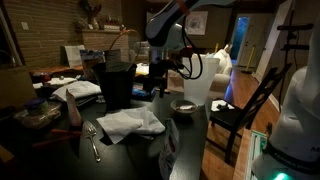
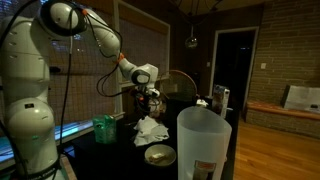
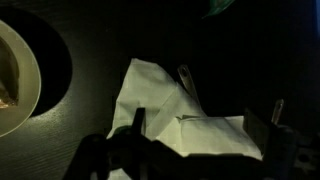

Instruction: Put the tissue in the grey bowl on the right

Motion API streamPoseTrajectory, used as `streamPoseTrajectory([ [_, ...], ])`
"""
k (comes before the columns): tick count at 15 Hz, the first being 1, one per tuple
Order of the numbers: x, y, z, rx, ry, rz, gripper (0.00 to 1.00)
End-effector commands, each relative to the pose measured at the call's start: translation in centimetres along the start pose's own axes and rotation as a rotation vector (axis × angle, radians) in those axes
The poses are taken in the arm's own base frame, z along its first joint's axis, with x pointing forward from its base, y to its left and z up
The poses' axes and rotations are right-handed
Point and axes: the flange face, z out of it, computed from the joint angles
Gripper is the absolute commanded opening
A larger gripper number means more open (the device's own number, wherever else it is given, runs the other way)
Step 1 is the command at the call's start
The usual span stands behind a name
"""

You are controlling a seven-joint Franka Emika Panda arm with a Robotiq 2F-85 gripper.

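The robot's open gripper needs to go down next and move away from the grey bowl (image 1: 184, 104) onto the tissue's loosely folded middle (image 1: 140, 119), since its empty fingers are still high above it.
The tissue (image 1: 131, 122) lies loosely folded and white on the dark table, and it shows in both exterior views (image 2: 150, 130). In the wrist view it (image 3: 185, 125) fills the space below my jaws. My gripper (image 3: 205, 125) is open and empty, with its fingers on either side of the tissue and above it. The gripper also shows in both exterior views (image 1: 157, 88) (image 2: 150, 100), hanging over the table. The grey bowl (image 1: 184, 104) sits beside the tissue, in front of the white jug. It also appears nearer the camera in an exterior view (image 2: 160, 155) and at the left edge of the wrist view (image 3: 25, 90).
A tall black bucket (image 1: 116, 82) stands behind the tissue. A tall white jug (image 1: 199, 88) (image 2: 204, 145) stands next to the bowl. A grey-white cloth (image 1: 78, 90) lies beyond the bucket. Cutlery (image 1: 93, 140) lies near the table's front. A green object (image 2: 104, 128) and a chair (image 1: 245, 105) are close by.
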Motion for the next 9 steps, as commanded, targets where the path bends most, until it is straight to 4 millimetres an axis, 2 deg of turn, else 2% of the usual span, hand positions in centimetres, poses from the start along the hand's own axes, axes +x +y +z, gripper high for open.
streamPoseTrajectory([
  [1,0.1,0.1,0.1,0.000,-0.004,0.001,1.00],
  [2,-0.1,-0.1,-1.0,0.044,0.105,0.038,1.00],
  [3,0.1,0.1,-0.7,0.073,0.146,0.075,1.00],
  [6,1.0,1.6,2.3,0.163,0.248,0.181,1.00],
  [9,1.6,2.3,3.9,0.299,0.294,0.276,1.00],
])
